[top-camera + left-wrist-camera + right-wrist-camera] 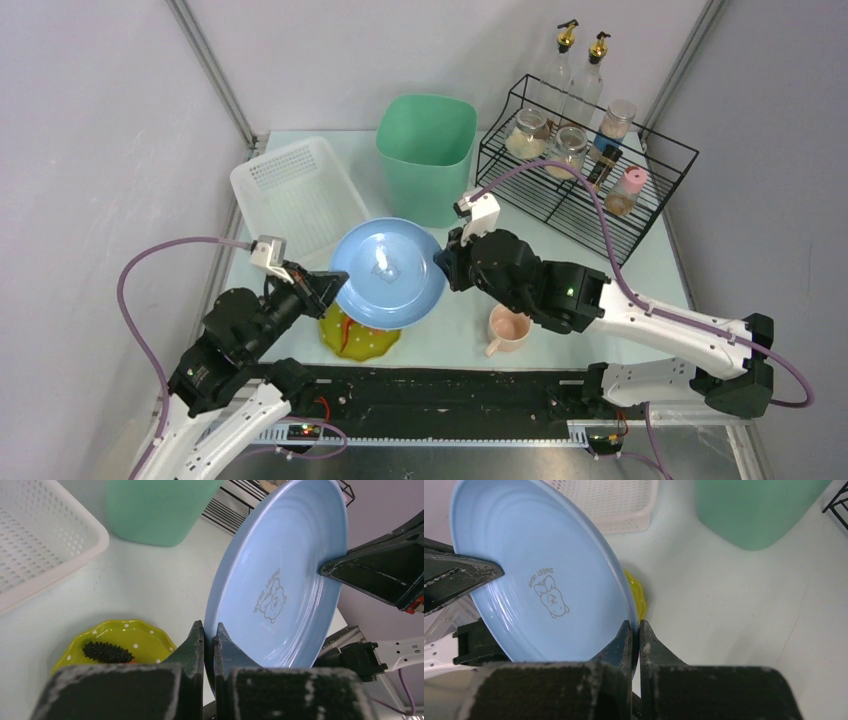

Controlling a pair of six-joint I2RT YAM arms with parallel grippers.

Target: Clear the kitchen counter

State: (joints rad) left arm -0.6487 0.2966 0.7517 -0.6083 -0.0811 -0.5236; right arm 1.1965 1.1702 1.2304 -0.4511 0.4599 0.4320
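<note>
The white basket is empty, so the robot's left gripper will move outward and to the left in the top view, then down into it to let go of the plate.
A pale blue plate with a bear print hangs in the air above the kitchen counter, held from both sides. My left gripper is shut on the plate's left rim. My right gripper is shut on its right rim. Below the plate on the counter lies a yellow-green dotted dish, partly hidden by it; a dark spiky thing lies in the dish. A pink mug stands on the counter under my right arm.
A white perforated basket stands at the back left, a green bin behind the plate. A black wire rack with jars and bottles fills the back right. A black rail runs along the front edge.
</note>
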